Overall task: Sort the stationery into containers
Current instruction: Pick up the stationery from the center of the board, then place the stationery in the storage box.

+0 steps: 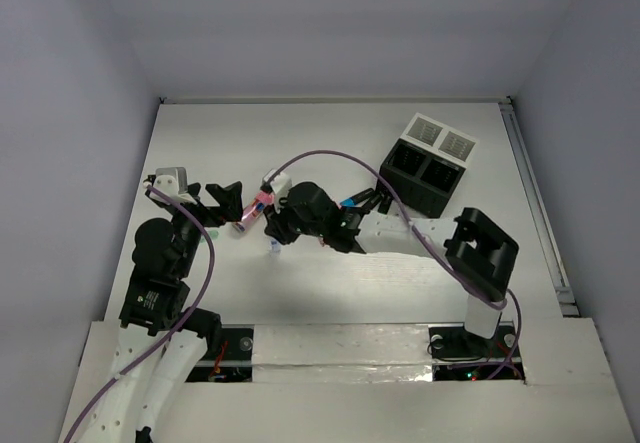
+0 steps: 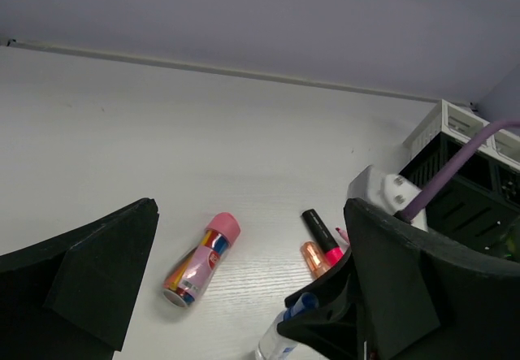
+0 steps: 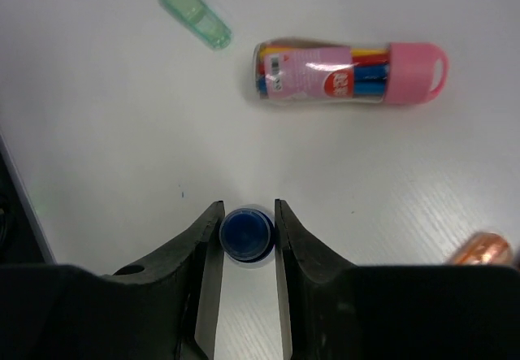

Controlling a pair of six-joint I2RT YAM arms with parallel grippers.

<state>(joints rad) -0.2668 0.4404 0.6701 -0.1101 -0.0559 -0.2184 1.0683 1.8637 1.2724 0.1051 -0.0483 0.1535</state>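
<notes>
The right gripper swings over the box's empty far section (image 1: 425, 130) next and releases there. The white box is outward of it and to its right in the top view.
My right gripper (image 3: 248, 214) is shut on the tiny blue-capped bottle (image 3: 248, 235), one jaw on each side of its cap. The bottle also shows in the left wrist view (image 2: 284, 331). A pink-capped clear tube of pens (image 3: 349, 71) lies on the table just beyond it. A green marker (image 3: 193, 10) lies further off and an orange one (image 3: 483, 249) is at the right edge. My left gripper (image 2: 250, 214) is open and empty over the tube (image 2: 200, 260). A black-and-pink marker (image 2: 322, 234) lies beside the orange one (image 2: 314, 257).
The black compartment box (image 1: 422, 175) and the white chequered box (image 1: 440, 138) stand together at the back right. A blue marker (image 1: 350, 203) lies by the right arm. Both grippers are close together left of centre, and purple cables loop over the arms.
</notes>
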